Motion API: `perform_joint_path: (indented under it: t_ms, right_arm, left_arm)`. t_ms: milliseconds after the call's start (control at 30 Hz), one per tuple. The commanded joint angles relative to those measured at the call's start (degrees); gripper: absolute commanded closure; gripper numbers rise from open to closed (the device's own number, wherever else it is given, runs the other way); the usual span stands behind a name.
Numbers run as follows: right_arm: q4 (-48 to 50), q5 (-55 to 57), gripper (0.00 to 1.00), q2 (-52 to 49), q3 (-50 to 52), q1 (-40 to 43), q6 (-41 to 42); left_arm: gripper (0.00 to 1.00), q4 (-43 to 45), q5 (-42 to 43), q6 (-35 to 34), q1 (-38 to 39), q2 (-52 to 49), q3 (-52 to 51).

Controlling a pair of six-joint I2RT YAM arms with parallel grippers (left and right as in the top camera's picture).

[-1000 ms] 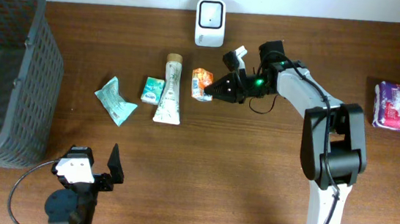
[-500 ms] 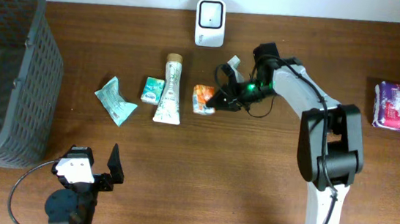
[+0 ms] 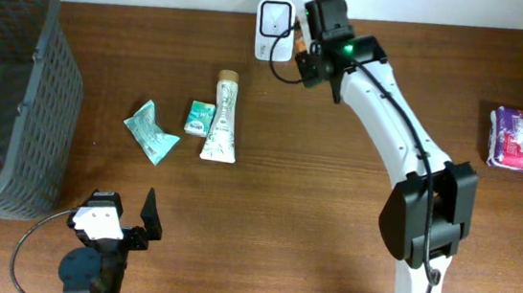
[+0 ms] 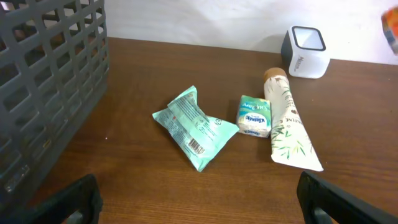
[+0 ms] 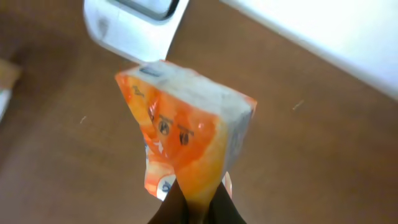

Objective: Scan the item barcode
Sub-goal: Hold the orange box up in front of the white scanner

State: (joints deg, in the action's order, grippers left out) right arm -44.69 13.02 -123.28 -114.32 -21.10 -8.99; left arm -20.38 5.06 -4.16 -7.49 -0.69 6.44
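The robot's right gripper needs to pass the packet over the scanner (image 3: 275,29), then swing to the right in the overhead view and release it on the open tabletop by the purple package.
My right gripper (image 5: 196,200) is shut on the bottom edge of an orange snack packet (image 5: 186,143) and holds it up off the table. The packet hangs just in front of the white barcode scanner (image 5: 134,25), whose dark window shows at the top left of the right wrist view. From overhead, the right gripper (image 3: 301,46) sits right beside the scanner (image 3: 275,29) at the table's back edge, and the arm hides most of the packet. My left gripper (image 3: 125,222) rests open near the front edge, nothing between its fingers (image 4: 324,198).
A green pouch (image 3: 152,131), a small green-and-white box (image 3: 199,118) and a white tube (image 3: 222,119) lie left of centre. A grey mesh basket (image 3: 7,93) fills the far left. A purple package (image 3: 522,140) lies at the right edge.
The right arm lifted the orange packet from beside the tube and swung it back and up to the scanner. The left arm has not moved.
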Motion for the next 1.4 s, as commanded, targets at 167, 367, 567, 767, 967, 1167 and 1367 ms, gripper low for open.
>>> perform_joint_path:
  t_ms: [167, 367, 567, 767, 967, 1167, 1367]
  right_arm:
    - [15.1, 8.0, 0.96, -2.4, -0.3, -1.1, -13.8]
    - [26.3, 8.2, 0.96, -5.6, -0.3, -1.4, -14.8]
    - [35.0, 5.2, 0.96, -9.7, -0.3, -2.1, -16.4]
    - [38.7, 3.1, 0.96, -13.5, -0.3, -2.2, -20.8]
    - [40.2, 2.0, 0.96, -13.6, -0.3, -2.2, -20.8]
    - [42.0, -0.4, 0.96, -14.7, -0.3, -2.2, -22.3]
    - [43.7, 1.1, 0.96, -14.7, -0.4, -2.0, -12.8]
  left_arm:
    - [0.01, -0.3, -0.4, -0.5, -0.2, 0.3, -0.1]
    - [0.01, -0.3, -0.4, -0.5, -0.2, 0.3, -0.1]
    - [0.01, -0.3, -0.4, -0.5, -0.2, 0.3, -0.1]
    - [0.01, -0.3, -0.4, -0.5, -0.2, 0.3, -0.1]
    - [0.01, -0.3, -0.4, -0.5, -0.2, 0.3, -0.1]
    - [0.01, -0.3, -0.4, -0.5, -0.2, 0.3, -0.1]
    - [0.01, -0.3, -0.4, -0.5, -0.2, 0.3, -0.1]
